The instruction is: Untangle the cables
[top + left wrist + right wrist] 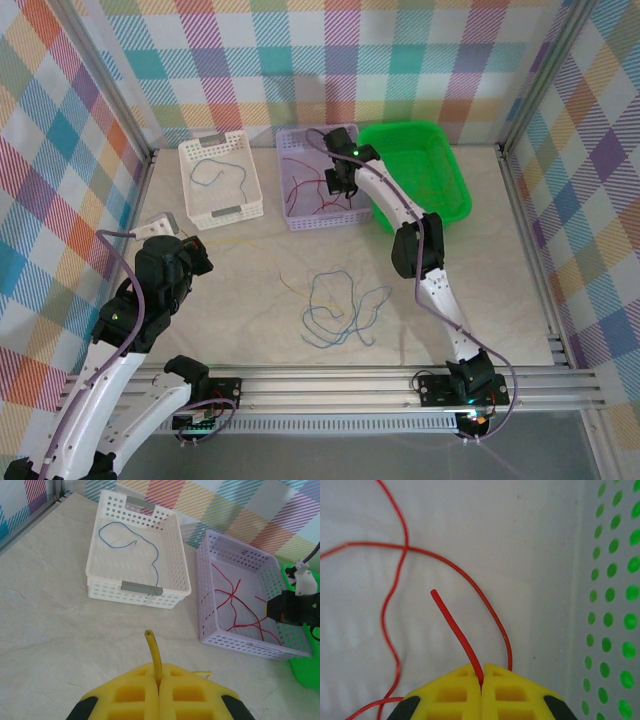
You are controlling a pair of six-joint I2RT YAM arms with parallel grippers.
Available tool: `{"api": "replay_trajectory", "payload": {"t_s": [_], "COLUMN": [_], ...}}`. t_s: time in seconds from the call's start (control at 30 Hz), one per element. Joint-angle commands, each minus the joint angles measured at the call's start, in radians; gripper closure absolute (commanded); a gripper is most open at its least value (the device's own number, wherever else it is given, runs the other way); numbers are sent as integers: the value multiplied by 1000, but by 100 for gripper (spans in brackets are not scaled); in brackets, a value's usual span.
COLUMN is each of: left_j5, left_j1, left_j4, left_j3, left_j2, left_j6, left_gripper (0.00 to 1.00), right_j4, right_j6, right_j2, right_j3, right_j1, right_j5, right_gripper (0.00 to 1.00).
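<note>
I need to release the red cable from my right gripper next so it joins the red ones, because the bottom of the purple basket is just below the red cable.
My left gripper [160, 672] is shut on the end of a yellow cable [154, 647], which sticks up from between the fingers over the table's left side. In the top view a thin yellow cable [291, 283] lies near the loose blue cables [340, 308] tangled mid-table. My right gripper [481, 674] is down inside the purple basket [296, 222], shut on a red cable [455, 625], with more red cables [395, 600] lying on the basket floor. One blue cable [150, 547] lies in the white basket [95, 550].
A green basket [445, 170] stands right of the purple one, close against the right arm. The three baskets line the back of the table. Plaid walls and metal rails enclose the sides; the arm bases sit on the near rail.
</note>
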Motion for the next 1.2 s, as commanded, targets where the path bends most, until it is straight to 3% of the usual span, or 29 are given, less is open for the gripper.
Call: {"api": "replay_trajectory", "payload": {"t_s": [0.0, 0.23, 0.57, 0.9, 1.0, 1.17], "left_j5": [9, 10, 12, 21, 36, 104], "left_j1": [0, 0, 0, 0, 0, 0], "left_j4": [25, 25, 27, 28, 24, 22], "left_j3": [-11, -12, -14, -14, -4, 29], "left_j2": [-8, -5, -1, 7, 15, 50], "left_j6": [23, 23, 23, 25, 18, -3], "left_gripper": [100, 100, 100, 100, 100, 100], "right_j4": [-62, -79, -68, -43, -35, 123], "right_j6": [-42, -49, -46, -47, -60, -135], "right_j2": [15, -11, -95, -245, -324, -552], "right_j3": [36, 40, 47, 50, 1, -366], "right_j1": [-1, -1, -1, -1, -1, 36], "right_j5": [-12, -35, -38, -78, -211, -663], "right_gripper": [100, 90, 60, 40, 38, 31]}}
